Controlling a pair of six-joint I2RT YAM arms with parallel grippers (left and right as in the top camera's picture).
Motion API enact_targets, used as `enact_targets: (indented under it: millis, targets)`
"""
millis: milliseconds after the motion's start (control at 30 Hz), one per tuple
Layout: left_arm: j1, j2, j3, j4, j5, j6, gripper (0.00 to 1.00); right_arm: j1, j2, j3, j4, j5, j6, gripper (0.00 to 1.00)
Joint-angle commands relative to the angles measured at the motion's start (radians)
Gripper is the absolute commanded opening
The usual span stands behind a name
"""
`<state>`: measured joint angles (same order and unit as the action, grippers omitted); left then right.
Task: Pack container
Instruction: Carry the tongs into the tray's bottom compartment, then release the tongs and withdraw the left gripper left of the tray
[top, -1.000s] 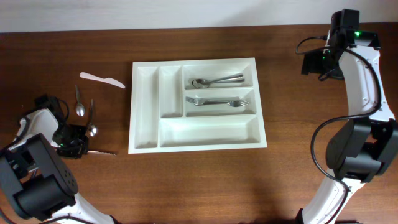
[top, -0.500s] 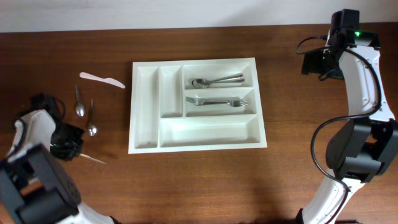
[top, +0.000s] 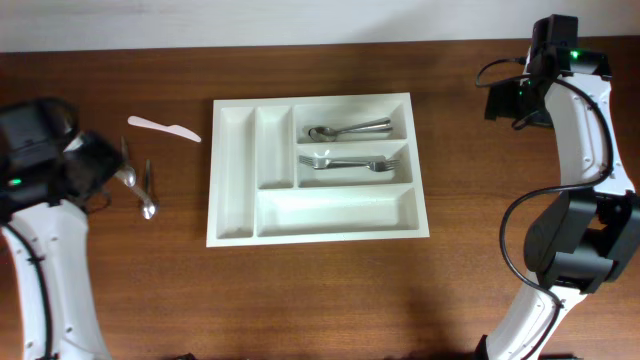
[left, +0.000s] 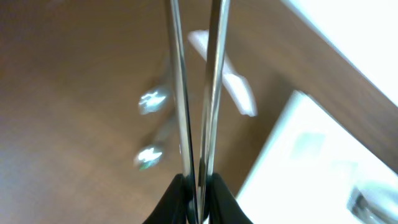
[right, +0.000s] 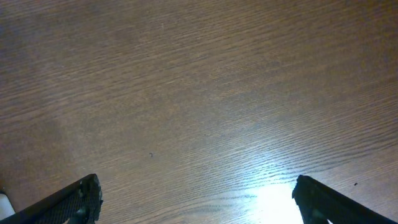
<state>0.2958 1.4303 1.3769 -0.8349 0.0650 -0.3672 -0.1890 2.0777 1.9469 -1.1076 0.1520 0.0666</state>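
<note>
The tray's empty near slot (top: 337, 212) is below the left gripper and to its right in the overhead view, so the left gripper will next move across and down and let go of the cutlery.
The container (top: 232, 180) is a white cutlery tray in the middle of the table. A spoon (top: 350, 129) lies in its top right slot and forks (top: 350, 162) lie in the slot below. In the left wrist view the container (left: 323, 155) is at the right. My left gripper (left: 197, 186) is shut on thin metal cutlery (left: 194, 93), which shows as two bright strips. It hangs above the table left of the tray (top: 95, 168). My right gripper (right: 199, 205) is open and empty over bare wood at the far right (top: 503, 100).
Two loose spoons (top: 128, 176) (top: 148, 207) lie left of the tray, under my left gripper; they are blurred in the left wrist view (left: 152, 99) (left: 148, 157). A white plastic knife (top: 163, 127) lies behind them and also shows in the left wrist view (left: 227, 84).
My left arm has risen off the table and moved back, over the spoons. The thin metal piece that lay by it has left the tabletop. The right arm has not moved.
</note>
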Motion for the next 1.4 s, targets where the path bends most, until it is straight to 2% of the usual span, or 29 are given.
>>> enact_targets:
  millis: [0,267,400,533,633,800,933,1133,1200,1267,1300,1367]
  targets:
    - [-0.132,-0.003,0.011,0.042,0.14,0.249,0.02,0.005,-0.02,0.009,0.0,-0.002,-0.007,0.99]
    - [-0.512,0.037,0.011,0.07,0.116,0.788,0.02,0.005,-0.02,0.009,0.0,-0.002,-0.007,0.99]
    - [-0.672,0.085,0.011,0.013,0.114,1.09,0.02,0.005,-0.02,0.009,0.0,-0.002,-0.007,0.99]
    - [-0.783,0.161,0.01,-0.072,0.113,1.299,0.02,0.005,-0.02,0.009,0.0,-0.002,-0.007,0.99]
    - [-0.835,0.227,0.01,-0.103,0.111,1.341,0.02,0.005,-0.02,0.009,0.0,-0.002,-0.007,0.99]
    - [-0.896,0.335,0.01,-0.108,0.051,1.345,0.02,0.005,-0.02,0.009,0.0,-0.002,-0.007,0.99]
    - [-0.927,0.406,0.011,-0.109,-0.031,1.361,0.02,0.005,-0.02,0.009,0.0,-0.002,-0.007,0.99]
    - [-0.929,0.437,0.01,-0.069,-0.076,1.372,0.04,0.005,-0.02,0.009,0.0,-0.002,-0.007,0.99]
    - [-0.929,0.437,0.011,-0.047,-0.092,1.372,0.31,0.005,-0.02,0.009,0.0,-0.002,-0.007,0.99]
    - [-0.929,0.437,0.011,-0.032,-0.097,1.371,0.52,0.005,-0.02,0.009,0.0,-0.002,-0.007,0.99]
    - [-0.929,0.437,0.011,-0.024,-0.1,1.371,0.57,0.005,-0.02,0.009,0.0,-0.002,-0.007,0.99]
    - [-0.929,0.436,0.012,-0.005,-0.098,1.371,0.58,0.005,-0.02,0.009,0.0,-0.002,-0.007,0.99]
